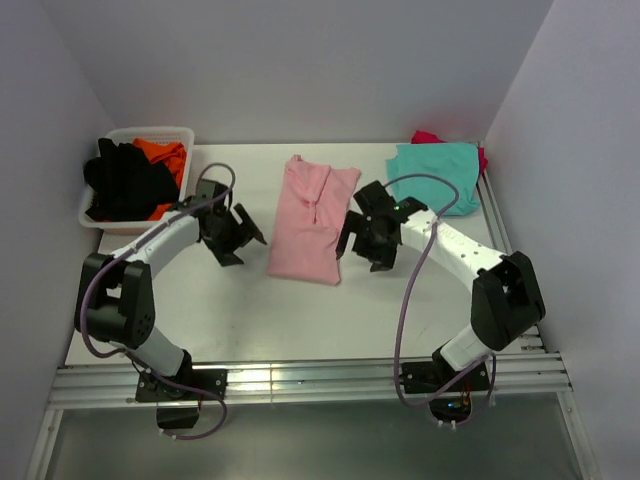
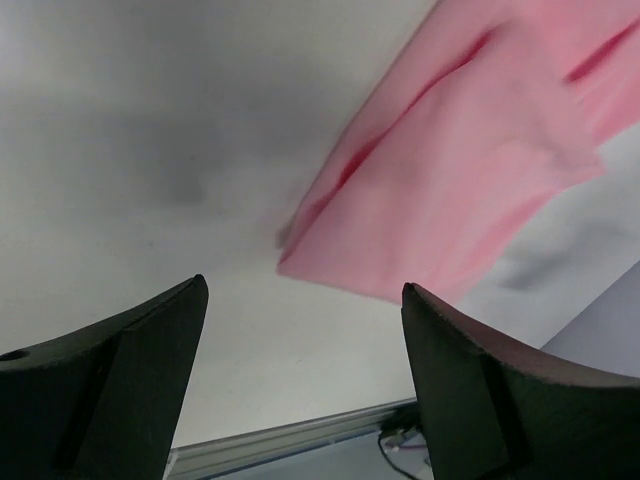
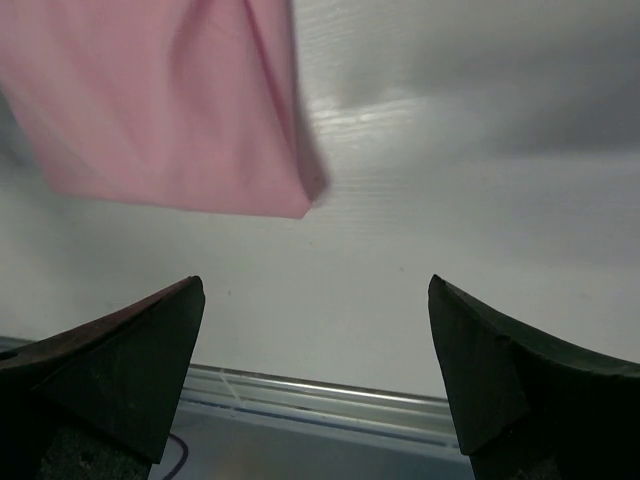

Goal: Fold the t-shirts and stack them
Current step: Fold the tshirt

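The robot's right gripper will next move down and to the left in the top view onto the light pink t-shirt's near corner (image 1: 336, 281) (image 3: 296, 205), because the corner lies flat below.
A light pink t-shirt (image 1: 311, 220) lies folded lengthwise in the middle of the table; it also shows in the left wrist view (image 2: 470, 150) and the right wrist view (image 3: 170, 110). My left gripper (image 1: 235, 240) is open and empty just left of it. My right gripper (image 1: 362, 245) is open and empty just right of its near corner. A folded teal t-shirt (image 1: 437, 175) lies at the back right on top of a magenta one (image 1: 428, 138). A black t-shirt (image 1: 125, 180) and an orange one (image 1: 165, 153) fill the basket.
A white plastic basket (image 1: 92, 218) stands at the back left corner of the table. Grey walls close in the back and both sides. A metal rail (image 1: 300, 380) runs along the table's near edge.
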### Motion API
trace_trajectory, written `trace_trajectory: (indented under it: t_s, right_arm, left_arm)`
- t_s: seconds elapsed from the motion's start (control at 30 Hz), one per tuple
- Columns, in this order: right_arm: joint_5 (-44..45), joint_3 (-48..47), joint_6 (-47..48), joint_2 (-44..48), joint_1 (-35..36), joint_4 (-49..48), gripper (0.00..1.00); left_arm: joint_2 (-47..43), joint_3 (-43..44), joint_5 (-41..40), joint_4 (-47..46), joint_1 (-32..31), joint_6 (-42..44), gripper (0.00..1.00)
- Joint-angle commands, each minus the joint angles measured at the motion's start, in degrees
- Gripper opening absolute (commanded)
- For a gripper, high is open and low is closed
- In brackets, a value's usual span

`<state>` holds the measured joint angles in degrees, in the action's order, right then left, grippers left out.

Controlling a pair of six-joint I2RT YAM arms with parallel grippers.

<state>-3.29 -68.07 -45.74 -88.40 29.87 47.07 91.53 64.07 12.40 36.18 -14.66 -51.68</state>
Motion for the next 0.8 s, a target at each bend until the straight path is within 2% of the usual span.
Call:
trace_trajectory:
  t_s: [0.0, 0.13, 0.33, 0.57, 0.77]
  right_arm:
    - [-8.8, 8.2, -5.3, 2.3, 2.1, -15.8, 1.00]
    - [-10.5, 12.6, -7.7, 2.4, 4.3, -24.6, 1.00]
    - [-9.1, 13.4, -9.5, -0.2, 7.4, -28.3, 0.98]
    - [-5.8, 12.6, -9.4, -3.6, 8.5, -27.9, 0.95]
    - [-0.7, 14.0, -9.5, -3.2, 8.5, -23.4, 0.94]
  left_arm:
    - [-3.8, -8.3, 6.9, -12.4, -0.9, -2.3, 0.84]
    - [-4.6, -12.7, 6.8, -15.2, -2.2, -2.9, 0.84]
    - [-5.0, -15.5, 6.6, -17.3, -2.9, -5.2, 0.81]
    - [-5.5, -17.6, 5.5, -18.4, -4.2, -7.3, 0.79]
    - [-5.7, -19.3, 4.4, -19.0, -5.6, -8.4, 0.77]
